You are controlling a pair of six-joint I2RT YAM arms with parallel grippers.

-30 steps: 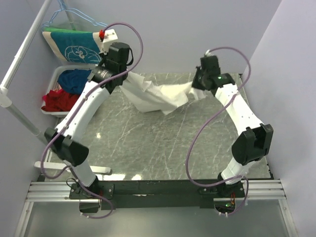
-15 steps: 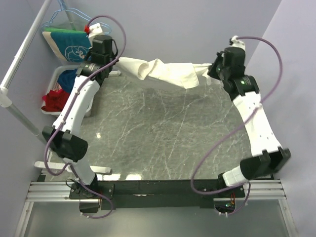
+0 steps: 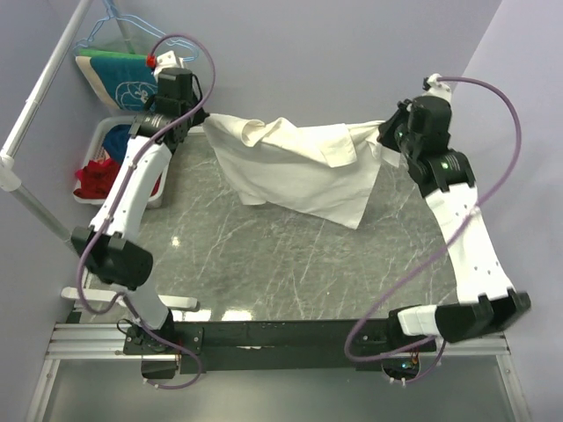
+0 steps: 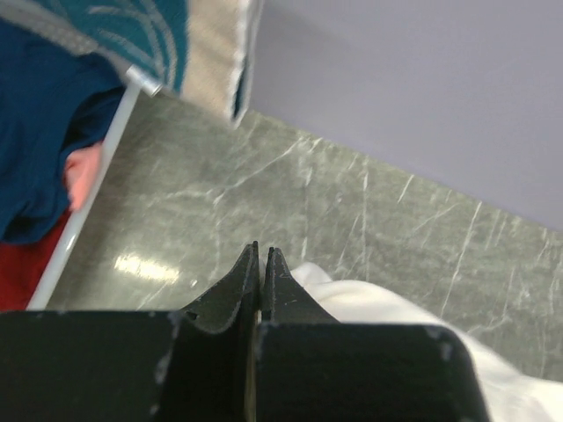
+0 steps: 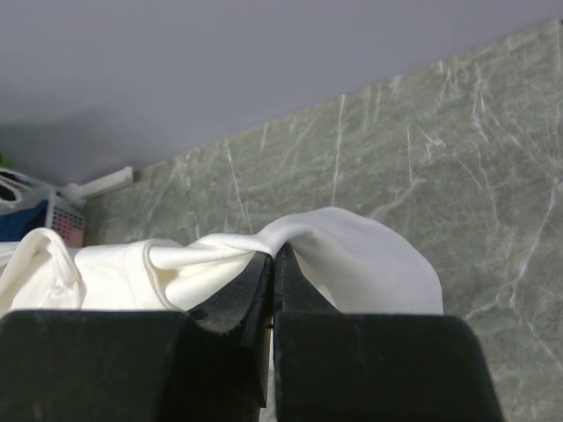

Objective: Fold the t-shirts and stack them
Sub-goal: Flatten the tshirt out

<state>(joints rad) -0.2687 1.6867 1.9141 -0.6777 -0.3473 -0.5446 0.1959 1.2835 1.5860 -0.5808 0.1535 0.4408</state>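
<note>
My left gripper has its held end of the t-shirt (image 3: 299, 167) and will next move down and back to lay it onto the marble.
A cream-white t-shirt (image 3: 299, 167) hangs stretched between my two grippers over the far part of the marble table (image 3: 290, 264), its plain side up and its lower edge draping onto the table. My left gripper (image 3: 204, 126) is shut on the shirt's left end; in the left wrist view (image 4: 262, 255) cream cloth (image 4: 387, 308) bulges beside the closed fingers. My right gripper (image 3: 384, 139) is shut on the right end; in the right wrist view (image 5: 274, 255) the cloth (image 5: 352, 264) folds over the fingertips. No print shows.
A white basket (image 3: 98, 141) with blue (image 3: 132, 141) and red clothes (image 3: 97, 176) stands on the table's far left corner. A teal-printed cloth (image 3: 119, 79) hangs on a hanger above it. A grey pole (image 3: 40, 97) slants at the left. Walls stand close behind and right.
Both arms moved apart and toward the back edge, pulling the bunched shirt out wide. It then dropped open into a spread sheet between the grippers.
</note>
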